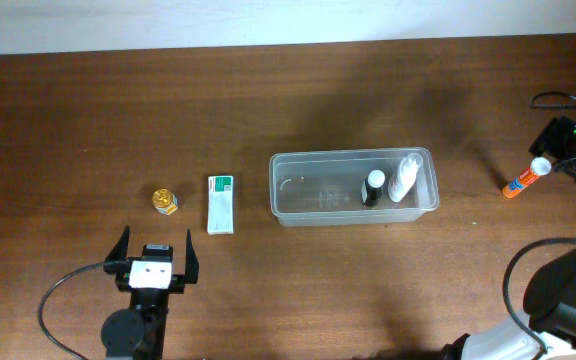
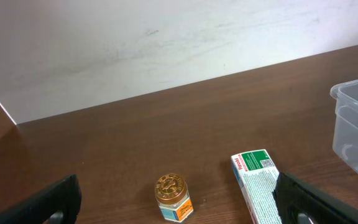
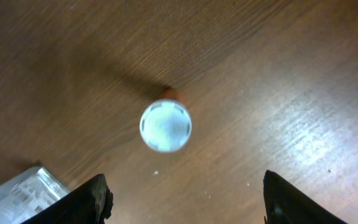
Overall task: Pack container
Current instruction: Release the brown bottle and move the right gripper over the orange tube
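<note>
My right gripper comes down next over the white cap below and ahead of its open fingers, then closes around the top end of the orange tube.
The clear plastic container point(image 1: 298, 190) stands at the table's middle, holding a white-capped black bottle point(image 1: 372, 188) and a white bottle point(image 1: 404, 177). Its corner shows in the left wrist view point(image 2: 356, 121) and the right wrist view point(image 3: 23, 186). A gold-lidded jar point(image 1: 165, 201) and a white-and-green box point(image 1: 220, 204) sit left of it. My left gripper point(image 1: 154, 250) is open and empty just in front of them; the jar point(image 2: 173, 194) lies between its fingers' line point(image 2: 178, 210), and the box point(image 2: 257, 180) is by the right finger. My right gripper point(image 1: 566, 152) is open above an upright orange tube with a white cap point(image 1: 526, 178). That cap point(image 3: 165, 126) lies ahead of the open fingers point(image 3: 185, 196).
A white wall point(image 2: 135, 43) runs along the table's far edge. Black cables lie at the front left point(image 1: 58, 300) and by the right arm point(image 1: 528, 270). The right arm's links fill the front right corner.
</note>
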### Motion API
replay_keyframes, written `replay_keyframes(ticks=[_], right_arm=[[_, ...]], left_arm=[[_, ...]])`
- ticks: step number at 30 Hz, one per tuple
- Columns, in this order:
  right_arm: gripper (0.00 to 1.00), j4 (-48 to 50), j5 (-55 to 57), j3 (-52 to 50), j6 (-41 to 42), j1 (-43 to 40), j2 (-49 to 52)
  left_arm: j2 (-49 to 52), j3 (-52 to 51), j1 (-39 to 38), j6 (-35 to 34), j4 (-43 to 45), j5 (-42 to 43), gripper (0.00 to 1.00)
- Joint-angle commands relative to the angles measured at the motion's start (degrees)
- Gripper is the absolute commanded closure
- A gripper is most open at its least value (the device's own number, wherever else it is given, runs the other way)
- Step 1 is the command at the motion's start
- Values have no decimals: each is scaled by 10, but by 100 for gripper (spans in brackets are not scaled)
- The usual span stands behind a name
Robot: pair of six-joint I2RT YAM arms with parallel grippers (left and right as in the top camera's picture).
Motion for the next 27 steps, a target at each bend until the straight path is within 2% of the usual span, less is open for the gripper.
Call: replay_keyframes(ticks=[1, 11, 13, 16, 22, 27], right_arm=[[28, 11, -14, -4, -9, -2, 36], [30, 30, -28, -4, -25, -2, 103], [35, 33, -28, -4, -25, -2, 107], [51, 41, -28, -4, -27, -2, 107], [74, 45, -28, -4, -27, -2, 107], [81, 44, -37, -3, -27, -2, 107]], left_arm=[[-4, -1, 3, 5, -4, 9, 1], [-4, -1, 3, 5, -4, 9, 1], [-4, -1, 3, 5, -4, 9, 1], [-4, -1, 3, 5, -4, 9, 1], [-4, -1, 3, 5, -4, 8, 1], [-4, -1, 3, 5, -4, 9, 1]])
